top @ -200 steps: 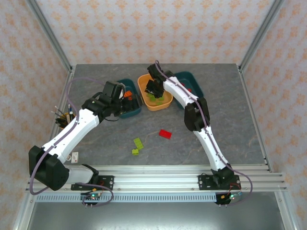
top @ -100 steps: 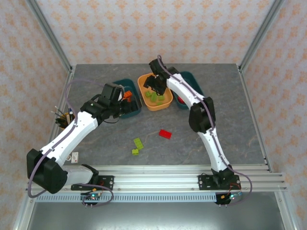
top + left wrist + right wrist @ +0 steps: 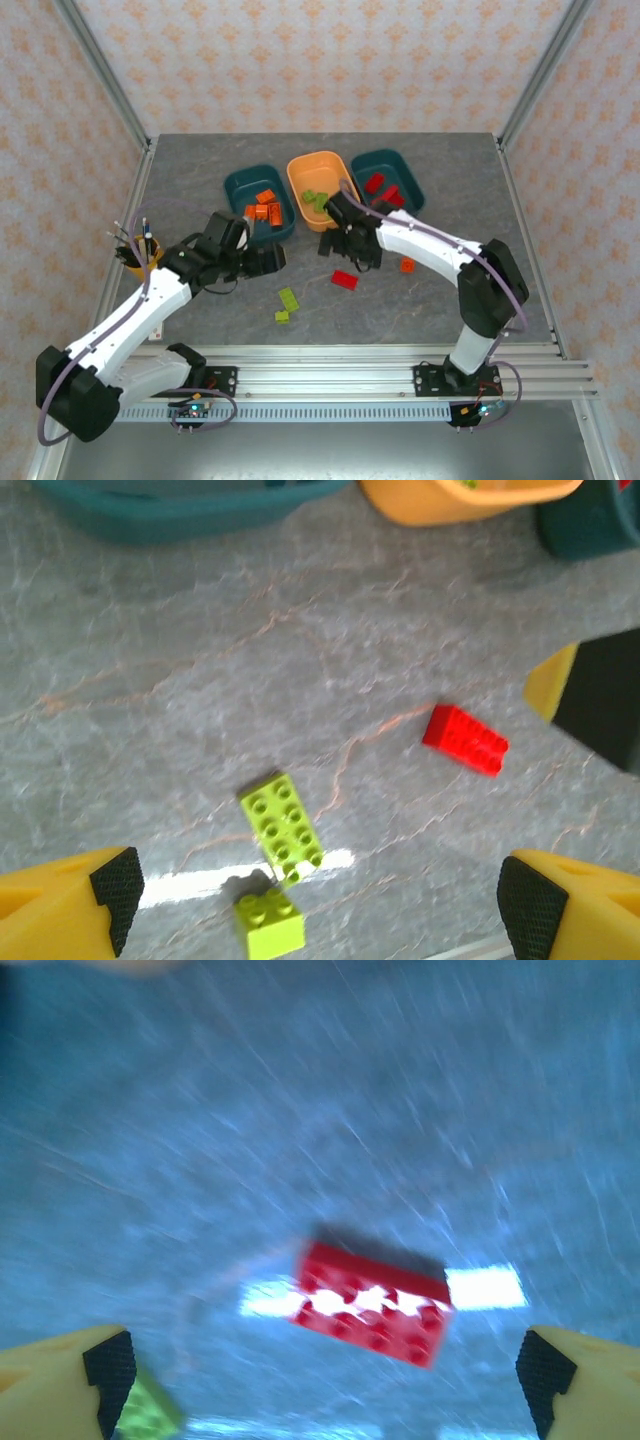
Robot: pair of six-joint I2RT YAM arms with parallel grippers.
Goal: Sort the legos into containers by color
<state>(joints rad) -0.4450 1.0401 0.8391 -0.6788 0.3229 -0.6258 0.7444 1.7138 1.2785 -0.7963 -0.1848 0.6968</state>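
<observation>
The robot will next lower its right gripper and bring it back toward the robot's base, over the red brick, which is still below the gripper's open fingers.
Three containers stand at the back: a teal tray with orange legos, an orange tray with lime legos, and a teal tray with red legos. Loose on the table lie a red brick, a long lime brick, a small lime brick and a small orange brick. My right gripper hovers open just above the red brick. My left gripper is open over the lime bricks, holding nothing.
A yellow pen cup stands at the table's left edge. In the left wrist view, a yellow and black finger of the right gripper shows close to the red brick. Metal frame posts rise at the table's back corners.
My right arm drew back from the orange tray to above the red brick, and its jaws opened. My left arm pulled back from the left teal tray toward the lime bricks.
</observation>
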